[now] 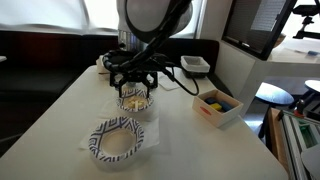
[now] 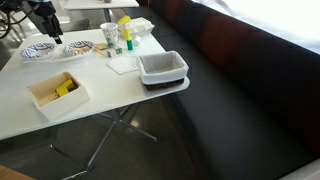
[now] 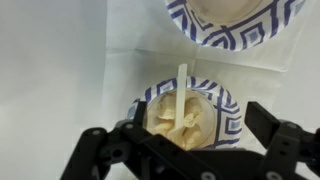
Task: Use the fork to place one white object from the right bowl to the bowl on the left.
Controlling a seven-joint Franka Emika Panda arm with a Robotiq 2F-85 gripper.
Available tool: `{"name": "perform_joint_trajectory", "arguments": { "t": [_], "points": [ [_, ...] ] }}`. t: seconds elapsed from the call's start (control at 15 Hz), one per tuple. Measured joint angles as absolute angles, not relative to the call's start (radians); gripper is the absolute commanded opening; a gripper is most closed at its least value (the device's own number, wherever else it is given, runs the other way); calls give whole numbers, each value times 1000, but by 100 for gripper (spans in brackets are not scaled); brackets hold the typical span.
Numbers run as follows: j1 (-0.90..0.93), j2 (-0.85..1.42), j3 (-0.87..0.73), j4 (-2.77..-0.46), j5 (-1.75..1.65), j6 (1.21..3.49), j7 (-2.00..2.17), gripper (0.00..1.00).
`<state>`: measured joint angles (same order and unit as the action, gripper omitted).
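Note:
Next, my gripper moves down onto the handle of the white plastic fork (image 3: 183, 88) and closes on it, since the fork's handle already lies between my open fingers.
A small blue-and-white patterned bowl (image 3: 222, 108) holds several white pieces (image 3: 170, 122). A white plastic fork (image 3: 183, 88) rests in it, its handle sticking out over the rim. My gripper (image 3: 185, 145) is open, hangs just above this bowl with a finger on either side, and holds nothing. A second, wider patterned bowl (image 3: 235, 22) sits beside it on white paper and looks empty. In an exterior view the gripper (image 1: 134, 84) is over the small bowl (image 1: 134, 103), with the wide bowl (image 1: 118, 140) nearer the camera. Both bowls (image 2: 40, 50) also show small in the other view.
A white box with yellow items (image 1: 216, 106) stands on the white table (image 1: 200, 150). A dark tray with a white bin (image 1: 195, 65) is at the back. A paper cup (image 2: 120, 36) and napkins (image 2: 122, 64) stand near the bowls. A black bench (image 2: 250, 90) borders the table.

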<state>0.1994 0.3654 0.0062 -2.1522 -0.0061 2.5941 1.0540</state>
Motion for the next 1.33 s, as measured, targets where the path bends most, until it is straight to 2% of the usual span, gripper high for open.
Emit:
{"name": "perform_joint_trajectory", "arguments": {
  "t": [0.27,0.33,0.4,0.6,0.67,0.73,1.13,1.33],
  "points": [
    [198,371,-5,-2147,-5,2594,1054,100],
    [198,375,-10,-2145,-5,2594,1054,91],
    [197,380,-14,-2144,-5,2594,1054,73],
    [198,398,-22,-2138,-5,2594,1054,49],
    [198,403,-24,-2136,-5,2594,1054,46],
    [198,408,-25,-2134,-5,2594,1054,36],
    [202,431,-25,-2123,-5,2594,1055,41],
    [206,442,-25,-2117,-5,2594,1055,36]
  ]
}}
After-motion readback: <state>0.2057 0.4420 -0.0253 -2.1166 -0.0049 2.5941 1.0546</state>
